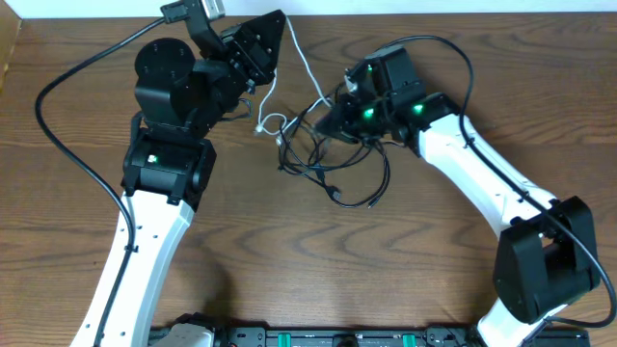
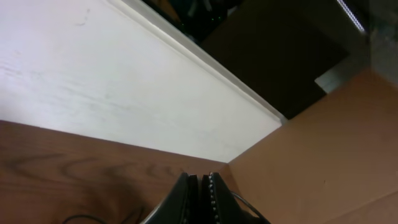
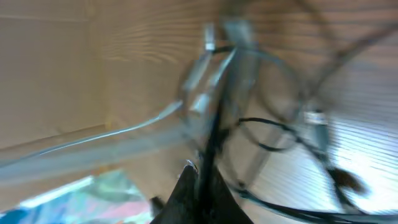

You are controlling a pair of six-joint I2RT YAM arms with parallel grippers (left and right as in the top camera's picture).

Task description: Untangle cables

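I will move my right gripper to the right in the overhead view next, toward the bare tabletop, and let go of the black cable [image 3: 214, 124] there, because the white cable in my left gripper still runs into the loops of the black cable and the two need to be pulled apart.
The cables lie tangled at the table's middle: black loops [image 1: 333, 169] and a thin white cable [image 1: 307, 69]. The white cable rises from the knot to the tip of my left gripper [image 1: 280, 21]. That gripper is held high and tilted and is shut on the cable's upper end. In the left wrist view its jaws [image 2: 200, 179] are pressed together, facing a white wall. My right gripper [image 1: 330, 120] sits at the tangle's right edge, shut on a black cable [image 3: 214, 124]. The right wrist view is blurred and shows this strand running up out of the closed fingertips [image 3: 202, 169].
Thick black wires [image 1: 58, 125] run along both arms. The table's back edge meets a white wall [image 2: 93, 74]. A brown cardboard panel [image 2: 336, 149] stands beside the left gripper. A black rail [image 1: 318, 337] runs along the table's front edge.
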